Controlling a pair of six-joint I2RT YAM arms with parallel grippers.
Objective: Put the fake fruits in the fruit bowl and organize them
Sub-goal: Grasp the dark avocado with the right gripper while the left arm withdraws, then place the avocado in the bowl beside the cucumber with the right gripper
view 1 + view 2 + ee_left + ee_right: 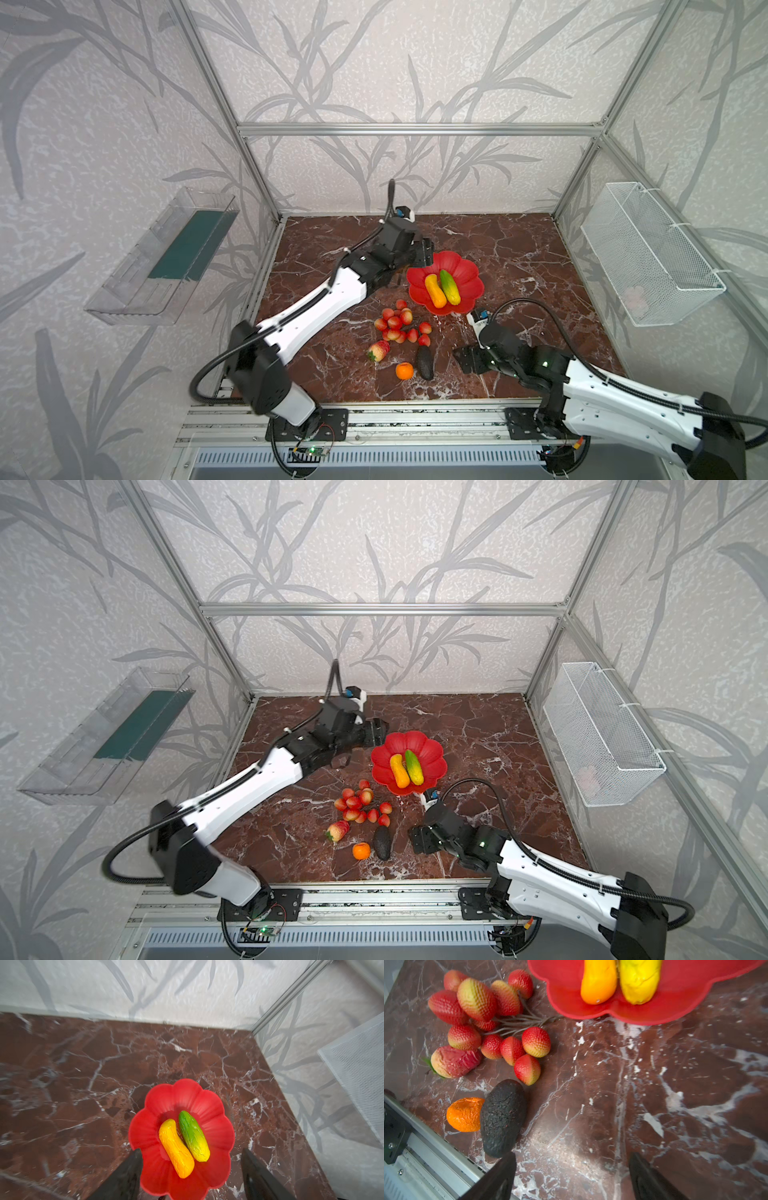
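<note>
My right gripper is nearest the dark avocado of all the loose fruits. It should move across and down over the avocado's middle (424, 363) (503, 1118) and close.
The red flower-shaped fruit bowl (469, 286) (178, 1095) sits mid-table and holds a yellow oblong fruit (435, 291) (176, 1149) beside a green-yellow one (450, 287) (193, 1136). My left gripper (426, 253) (191, 1153) hovers open over the bowl's left rim, nothing between its fingers. On the marble in front lie the berry cluster (397, 326) (488, 1022), a large strawberry (379, 350), a small orange (404, 370) (465, 1114) and a dark avocado (425, 362) (502, 1118). My right gripper (467, 359) (573, 1157) stands open and empty just right of the avocado.
A white wire basket (648, 253) hangs on the right wall and a clear plastic tray (162, 257) on the left wall. An aluminium rail (374, 415) runs along the table's front edge, close to the orange and avocado.
</note>
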